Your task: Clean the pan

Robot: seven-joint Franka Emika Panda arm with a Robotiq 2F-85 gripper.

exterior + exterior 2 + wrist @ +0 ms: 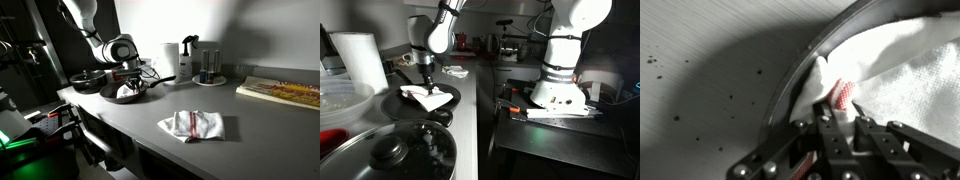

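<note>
The bare counter (148, 106) (710, 100) beside the pan is to the left in the wrist view. My gripper should next go up over the pan's rim, cross to the counter, go down and let go.
The pan (108, 91) is wide, dark and shallow, and sits at the far left of the grey counter, with its long handle pointing toward the paper roll. It also shows in the other exterior view (392, 103), and its rim shows in the wrist view (805, 62). A white cloth with red stripes (910, 60) lies inside it (430, 98). My gripper (840, 112) points down into the pan (128, 82) (424, 78), shut on a bunched fold of the cloth near the rim.
A second white and red cloth (192, 125) lies mid-counter. A paper roll (170, 60) and bottles (190, 58) stand at the back. A lidded pot (390, 152) is close by, and a flat, pale thing with a red and yellow print (280, 92) lies at the right.
</note>
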